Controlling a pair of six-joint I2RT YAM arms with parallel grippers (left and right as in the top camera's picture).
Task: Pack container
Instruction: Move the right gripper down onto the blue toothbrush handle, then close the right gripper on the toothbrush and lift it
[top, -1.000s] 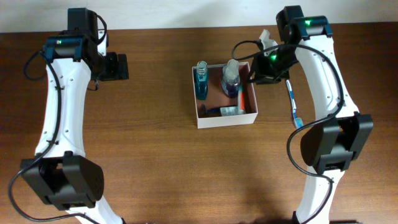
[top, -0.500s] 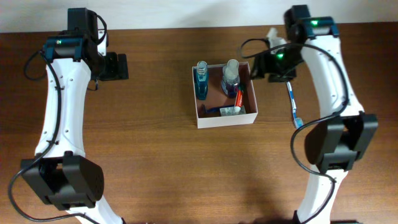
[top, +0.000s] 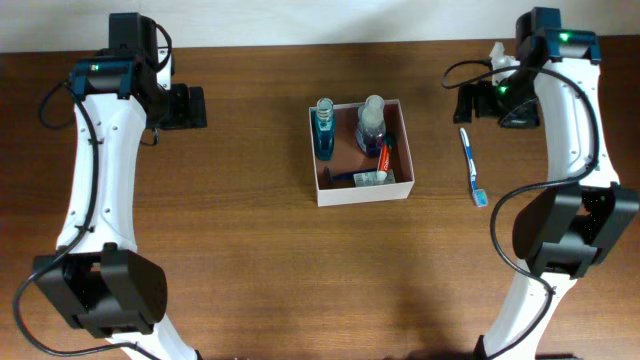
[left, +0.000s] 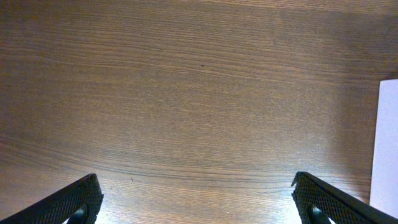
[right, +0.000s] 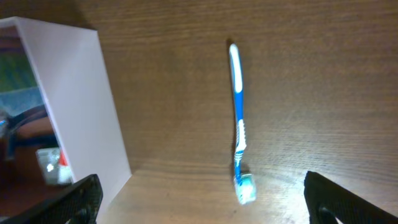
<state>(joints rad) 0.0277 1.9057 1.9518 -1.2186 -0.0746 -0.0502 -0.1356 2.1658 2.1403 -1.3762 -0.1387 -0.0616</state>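
My open right gripper will go down to the middle of the toothbrush's handle (top: 469, 157) (right: 239, 108), because the toothbrush lies lengthwise between my spread fingers.
The container (top: 365, 192), a square white-walled box with a reddish-brown floor, sits mid-table. Inside it stand a blue bottle (top: 324, 130) and a clear bottle of blue liquid (top: 371, 125), with a small tube (top: 372, 177) lying along the near wall. A blue-and-white toothbrush (top: 471, 165) lies on the table to the right of the box. My right gripper (top: 470, 103) hangs open and empty above the toothbrush's far end. In the right wrist view the toothbrush (right: 238, 124) lies ahead between the spread fingers (right: 202, 199), beside the container wall (right: 81, 99). My left gripper (top: 195, 107) is open, far left of the box.
The left wrist view shows bare wood under the open left gripper (left: 196, 202), with a strip of the white container wall (left: 387, 143) at the right edge. The table's back edge runs just behind both arms.
My right gripper has opened and drawn back to the right, away from the container. The clear bottle stays standing inside. The left arm has not moved.
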